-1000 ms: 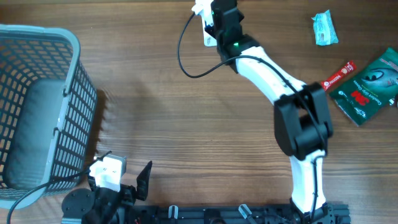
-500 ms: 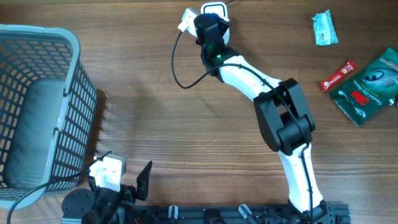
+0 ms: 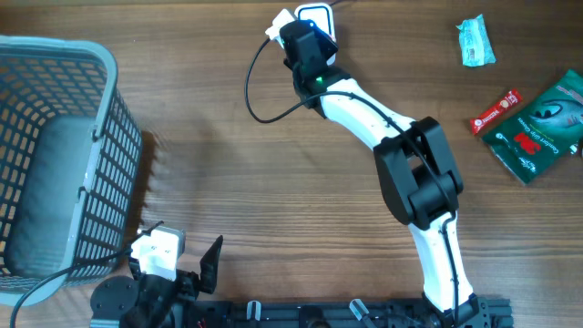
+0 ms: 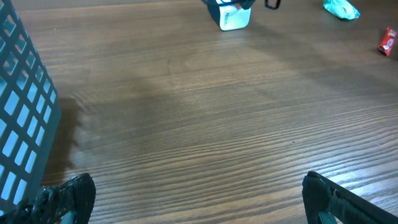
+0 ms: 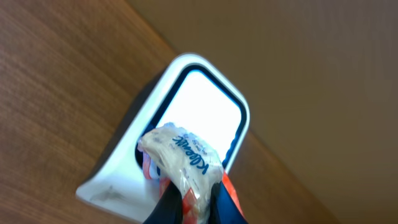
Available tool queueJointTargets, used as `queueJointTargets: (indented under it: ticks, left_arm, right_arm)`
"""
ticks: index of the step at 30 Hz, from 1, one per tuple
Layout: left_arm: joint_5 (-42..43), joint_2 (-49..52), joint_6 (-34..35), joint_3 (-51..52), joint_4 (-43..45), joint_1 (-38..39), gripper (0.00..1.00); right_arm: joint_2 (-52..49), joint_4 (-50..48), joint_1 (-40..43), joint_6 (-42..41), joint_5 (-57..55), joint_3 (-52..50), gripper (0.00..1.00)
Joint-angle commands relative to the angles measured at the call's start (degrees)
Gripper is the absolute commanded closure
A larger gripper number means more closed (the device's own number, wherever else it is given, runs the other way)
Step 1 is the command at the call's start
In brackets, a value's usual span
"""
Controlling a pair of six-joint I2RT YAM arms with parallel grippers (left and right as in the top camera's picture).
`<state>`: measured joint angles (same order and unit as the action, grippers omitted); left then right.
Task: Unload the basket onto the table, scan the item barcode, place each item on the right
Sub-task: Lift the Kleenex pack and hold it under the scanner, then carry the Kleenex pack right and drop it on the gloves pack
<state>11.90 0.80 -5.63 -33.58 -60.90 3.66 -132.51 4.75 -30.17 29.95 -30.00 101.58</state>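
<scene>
Other packets are lying near the red bar (image 3: pixel 495 110). So I will next move my right gripper to the right in the overhead view and down, to release the pack there.
My right gripper (image 5: pixel 198 196) is shut on a clear Kleenex tissue pack (image 5: pixel 183 155) with red and blue print. The pack hangs right in front of the lit window of the white barcode scanner (image 5: pixel 205 102), covering its lower edge. From overhead, the scanner (image 3: pixel 318 15) stands at the table's far edge with the right gripper (image 3: pixel 297 35) just in front of it, covering part of it. My left gripper (image 4: pixel 196 200) rests open and holds nothing, low over the wood near the front edge; overhead it (image 3: pixel 179 261) sits at the bottom left.
A grey mesh basket (image 3: pixel 55 155) takes up the left side, its wall close to the left gripper (image 4: pixel 18 124). At the far right lie a teal packet (image 3: pixel 475 41), a red bar (image 3: pixel 495 109) and a green packet (image 3: pixel 537 128). A black cable (image 3: pixel 260 87) loops from the right wrist.
The right arm swung left, moving the tissue pack from the scanner's right side to in front of its window, then shifted only slightly. The left arm stayed still.
</scene>
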Motion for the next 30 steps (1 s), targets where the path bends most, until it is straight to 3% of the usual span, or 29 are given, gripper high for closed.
queueJointTargets:
  ticks: [1, 6, 12, 17, 30]
  left_arm:
    - [0.70, -0.28, 0.50, 0.00, 0.11, -0.02, 0.00]
    - [0.70, -0.28, 0.50, 0.00, 0.11, -0.02, 0.00]
    - [0.70, -0.28, 0.52, 0.00, 0.11, -0.02, 0.00]
    - [0.70, -0.28, 0.50, 0.00, 0.11, -0.02, 0.00]
    - [0.70, -0.28, 0.50, 0.00, 0.11, -0.02, 0.00]
  right_arm:
    - [5.99, 6.62, 0.33, -9.27, 1.46, 2.80, 0.96]
    - [12.48, 23.58, 3.39, -24.00, 1.49, 2.80, 0.96]
    - [12.92, 43.58, 11.06, -41.16, 6.49, 2.49, 0.96]
    - [12.92, 48.41, 19.34, -42.05, 13.88, 1.84, 0.96]
    - [12.81, 47.78, 42.34, -45.27, 16.61, -5.66, 0.95]
